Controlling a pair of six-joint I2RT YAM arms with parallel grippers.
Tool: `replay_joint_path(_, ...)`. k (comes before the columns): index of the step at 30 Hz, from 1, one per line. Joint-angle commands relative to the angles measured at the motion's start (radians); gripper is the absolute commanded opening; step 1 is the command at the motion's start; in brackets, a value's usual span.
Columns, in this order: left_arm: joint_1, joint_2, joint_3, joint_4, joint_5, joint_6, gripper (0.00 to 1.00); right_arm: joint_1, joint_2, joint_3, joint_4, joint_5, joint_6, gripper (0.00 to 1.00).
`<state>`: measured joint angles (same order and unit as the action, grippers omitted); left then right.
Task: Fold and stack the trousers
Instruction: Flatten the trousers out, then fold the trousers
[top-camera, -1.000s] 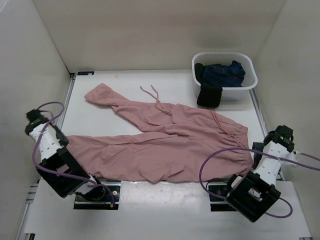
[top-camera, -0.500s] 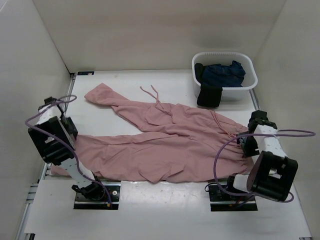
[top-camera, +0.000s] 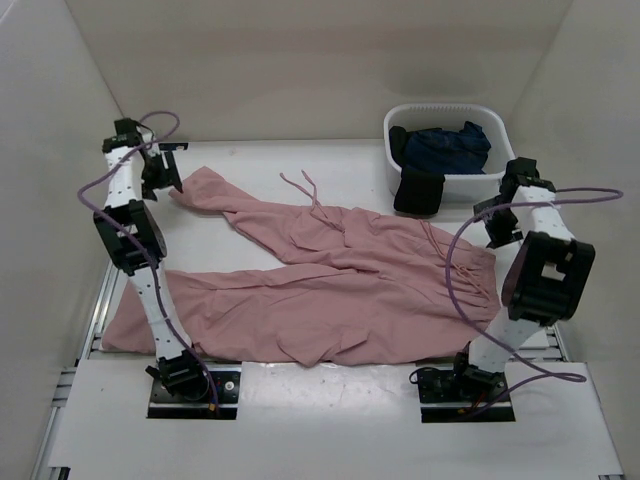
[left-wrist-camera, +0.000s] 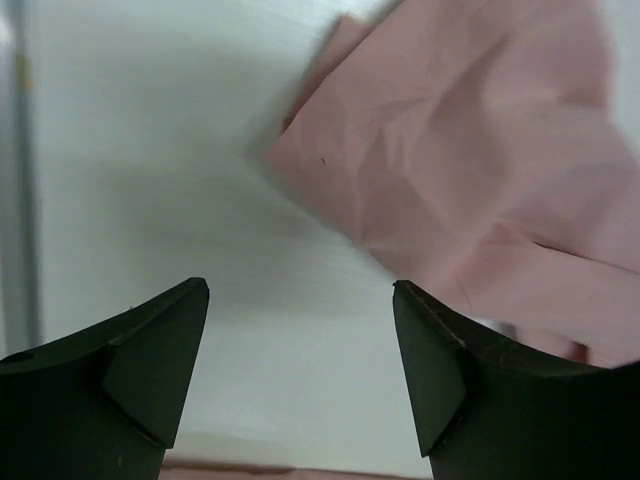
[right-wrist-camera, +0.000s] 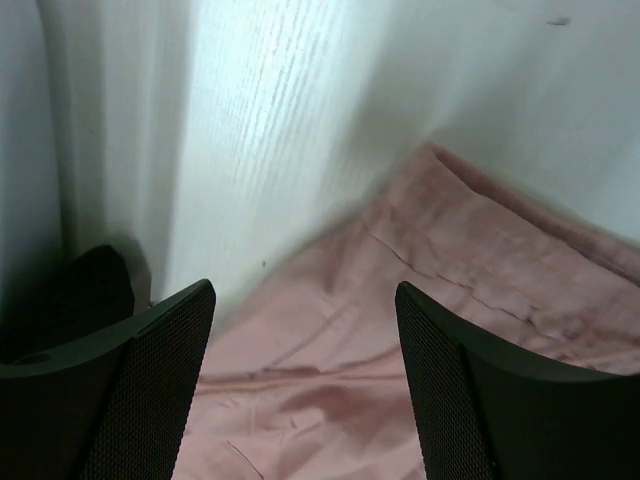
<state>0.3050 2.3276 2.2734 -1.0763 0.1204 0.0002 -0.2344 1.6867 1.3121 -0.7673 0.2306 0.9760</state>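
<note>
The robot's open right gripper should move down and to the left in the top view, onto the waist end's far edge (top-camera: 462, 244) (right-wrist-camera: 325, 262) that lies there.
The dusty-pink trousers (top-camera: 330, 285) lie spread flat across the table, waist at the right, one leg running to the far left, the other along the front edge. My left gripper (top-camera: 168, 178) hovers open at the far left, just beside the upper leg's cuff; the cuff (left-wrist-camera: 450, 150) shows ahead of it in the left wrist view, with bare table between the jaws. My right gripper (top-camera: 497, 222) is open above the far right corner of the waist, and the pink waistband (right-wrist-camera: 450, 260) lies below it in the right wrist view.
A white basket (top-camera: 497, 160) at the back right holds a dark navy garment (top-camera: 445, 148), with a black cloth (top-camera: 419, 190) hanging over its front rim. White walls close in the table on the left, back and right.
Both arms have swung up and away from the front edge: the left to the far leg's cuff, the right to the waist's far corner. The trousers lie as before.
</note>
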Motion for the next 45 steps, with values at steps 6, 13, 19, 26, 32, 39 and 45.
replay_joint_path(6, -0.044, 0.121, 0.034, 0.028, 0.053, 0.000, 0.94, 0.026, 0.254, 0.164, -0.056, -0.132, 0.082, 0.78)
replay_joint_path(13, -0.053, 0.148, 0.006, 0.072, 0.004, 0.000, 1.00, 0.035, 0.303, 0.085, -0.047, -0.155, 0.141, 0.74)
replay_joint_path(19, -0.063, 0.156, -0.003, 0.119, 0.008, 0.000, 0.91, 0.035, 0.335, 0.095, -0.056, -0.119, 0.151, 0.40)
replay_joint_path(26, -0.063, -0.095, -0.182, 0.191, 0.071, 0.000, 0.87, 0.035, 0.335, 0.095, -0.067, -0.097, 0.151, 0.00)
replay_joint_path(32, -0.026, -0.113, -0.146, 0.202, 0.145, 0.000, 0.96, 0.044, 0.312, 0.124, -0.067, -0.086, 0.128, 0.00)
replay_joint_path(39, -0.017, 0.019, -0.094, 0.202, 0.192, 0.000, 1.00, 0.067, 0.294, 0.215, -0.102, -0.007, 0.032, 0.00)
replay_joint_path(45, -0.026, 0.142, -0.032, 0.220, 0.206, 0.000, 1.00, 0.090, 0.303, 0.262, -0.138, 0.035, 0.000, 0.00)
